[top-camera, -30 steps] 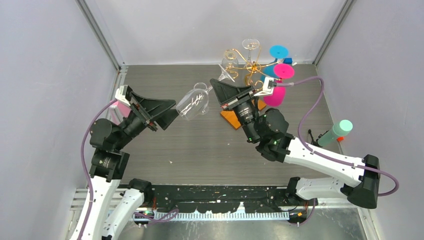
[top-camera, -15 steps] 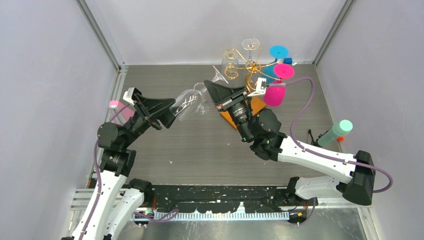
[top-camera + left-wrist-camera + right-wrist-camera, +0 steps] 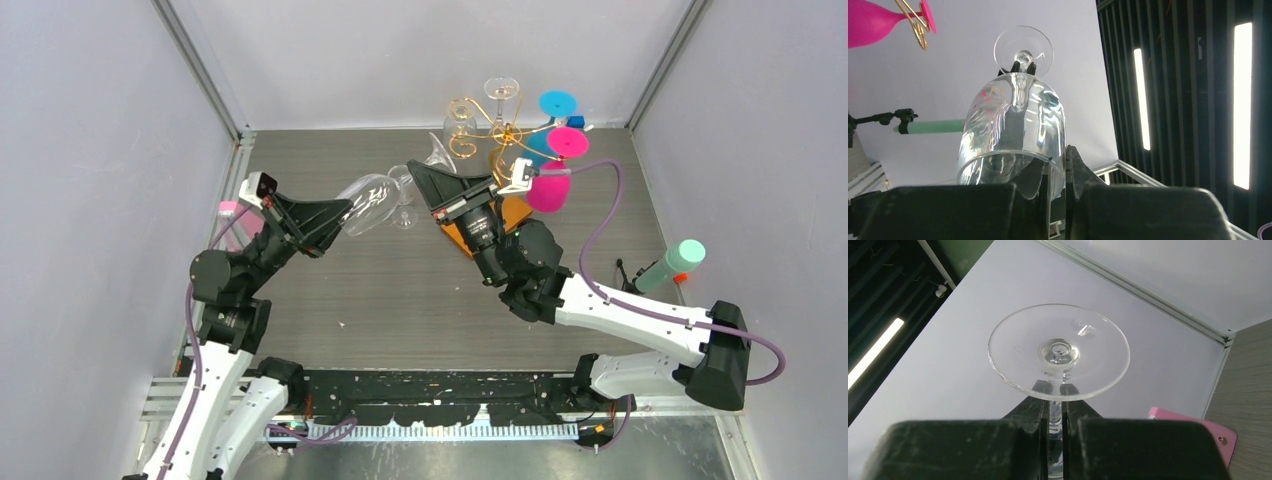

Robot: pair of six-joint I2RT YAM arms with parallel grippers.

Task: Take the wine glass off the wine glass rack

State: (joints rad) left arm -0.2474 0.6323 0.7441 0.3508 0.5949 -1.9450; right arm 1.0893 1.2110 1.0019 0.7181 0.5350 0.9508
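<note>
My left gripper holds the wine glass tilted, so it will next swing outward, turn downward, lower the wine glass foot-first onto the bare tabletop (image 3: 366,217) beside the standing glass and let go of it.
A clear wine glass (image 3: 368,200) lies tilted in the air between both arms, left of the gold-wire wine glass rack (image 3: 490,128) and clear of it. My left gripper (image 3: 338,214) is shut on the bowl's rim; in the left wrist view the left gripper (image 3: 1062,172) has one finger inside the bowl of the wine glass (image 3: 1013,125) and one outside. My right gripper (image 3: 418,172) is shut on the stem. The right wrist view shows the right gripper (image 3: 1056,402) pinching the stem just under the wine glass's round foot (image 3: 1059,352).
The rack's orange base (image 3: 518,212) lies behind the right wrist. A pink glass (image 3: 548,190), a blue glass (image 3: 557,103) and clear glasses (image 3: 500,92) hang on the rack. A green bottle (image 3: 670,265) on a black tripod (image 3: 625,275) stands right; a pink object (image 3: 235,213) lies left.
The right arm carried the glass left, away from the rack. The left gripper came up to the bowl and shut on its rim.
</note>
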